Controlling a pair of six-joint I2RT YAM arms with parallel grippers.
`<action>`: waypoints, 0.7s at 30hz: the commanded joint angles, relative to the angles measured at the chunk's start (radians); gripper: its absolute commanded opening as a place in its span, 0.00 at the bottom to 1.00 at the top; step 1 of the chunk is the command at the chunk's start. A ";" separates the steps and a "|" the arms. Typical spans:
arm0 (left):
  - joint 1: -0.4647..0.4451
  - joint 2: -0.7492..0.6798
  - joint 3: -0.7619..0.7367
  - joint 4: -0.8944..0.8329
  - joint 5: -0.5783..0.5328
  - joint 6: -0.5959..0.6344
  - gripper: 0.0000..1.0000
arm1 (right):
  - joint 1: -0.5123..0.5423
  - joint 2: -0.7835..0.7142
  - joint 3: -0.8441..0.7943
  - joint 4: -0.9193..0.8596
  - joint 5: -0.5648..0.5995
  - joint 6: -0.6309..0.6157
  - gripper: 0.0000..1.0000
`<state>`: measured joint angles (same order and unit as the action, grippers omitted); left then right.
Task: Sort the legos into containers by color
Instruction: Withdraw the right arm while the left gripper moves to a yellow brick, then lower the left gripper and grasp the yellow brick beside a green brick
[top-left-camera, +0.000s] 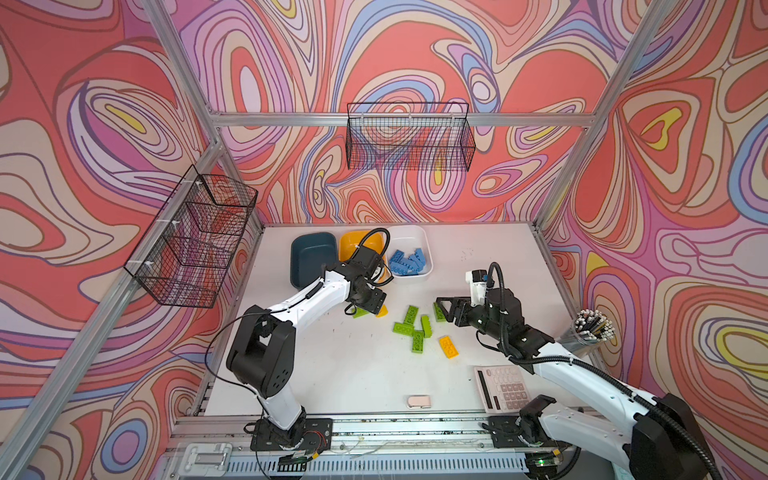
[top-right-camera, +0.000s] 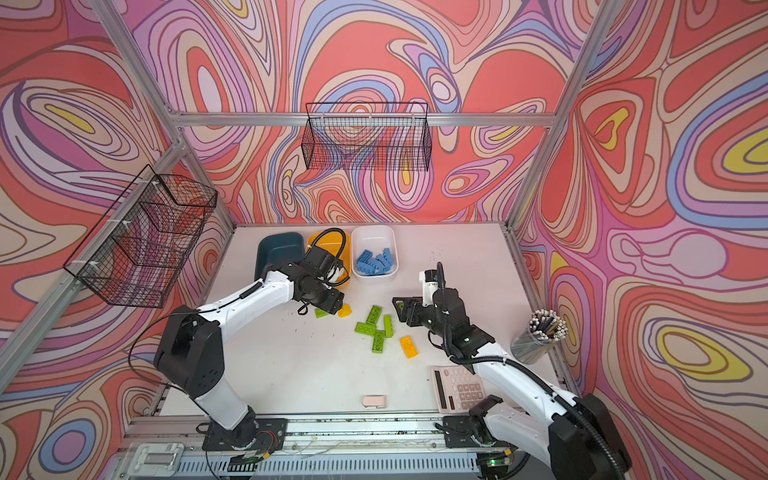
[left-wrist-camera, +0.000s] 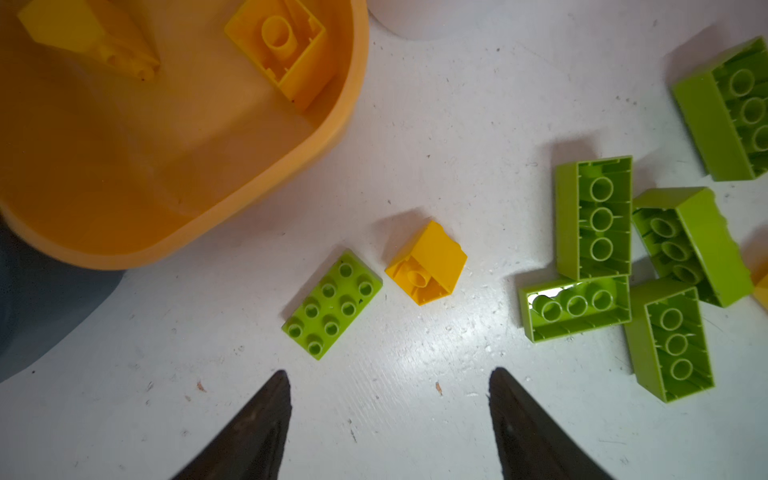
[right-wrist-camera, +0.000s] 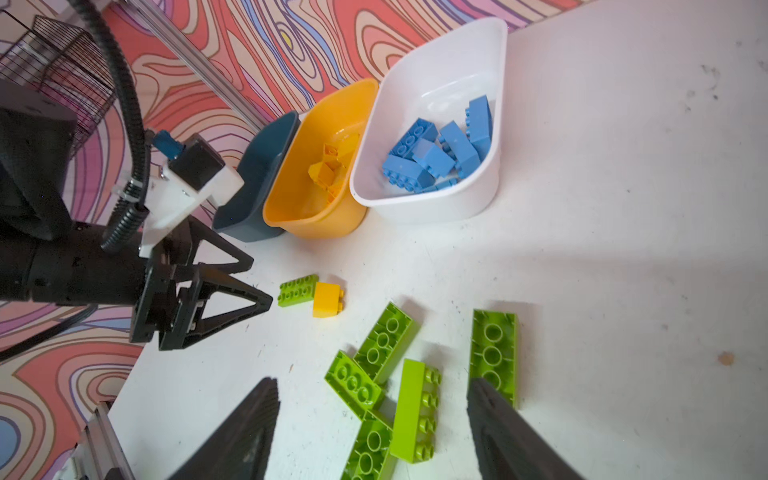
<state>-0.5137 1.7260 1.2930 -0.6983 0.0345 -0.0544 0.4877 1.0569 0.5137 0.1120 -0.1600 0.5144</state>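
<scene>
The small yellow brick (top-right-camera: 345, 310) (left-wrist-camera: 426, 264) is still outside the yellow tub that holds its color. My left gripper should move down onto the brick next, with its fingers on either side of it.
Three containers stand in a row at the back: a dark teal tub (top-left-camera: 312, 257), a yellow-orange tub (top-left-camera: 353, 245) holding yellow legos (left-wrist-camera: 282, 50), and a white tub (top-left-camera: 409, 237) holding blue legos (top-left-camera: 409, 262). My left gripper (left-wrist-camera: 390, 371) hovers open and empty just short of a small yellow brick (left-wrist-camera: 426, 264) and a green brick (left-wrist-camera: 332, 305), near the yellow tub. Open and empty too, my right gripper (right-wrist-camera: 372, 380) hangs over a cluster of green bricks (top-left-camera: 415, 328). A longer yellow brick (top-left-camera: 449, 347) lies beside that cluster.
A pink calculator (top-left-camera: 503, 388) and a cup of pens (top-left-camera: 588, 332) sit at the right, close to the right arm. A small pale object (top-left-camera: 419, 401) lies near the front edge. Black wire baskets hang on the left wall (top-left-camera: 195, 241) and the back wall (top-left-camera: 409, 137).
</scene>
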 joint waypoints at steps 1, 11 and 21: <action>-0.007 0.043 0.029 -0.008 0.008 0.060 0.74 | -0.006 -0.008 -0.026 0.092 0.014 0.010 0.76; -0.040 0.153 0.031 0.040 -0.034 0.109 0.74 | -0.006 -0.020 -0.050 0.117 0.019 0.029 0.76; -0.045 0.247 0.112 0.015 -0.150 0.140 0.69 | -0.006 -0.037 -0.060 0.125 0.028 0.029 0.76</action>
<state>-0.5602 1.9579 1.3685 -0.6682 -0.0589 0.0551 0.4854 1.0351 0.4702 0.2169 -0.1459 0.5369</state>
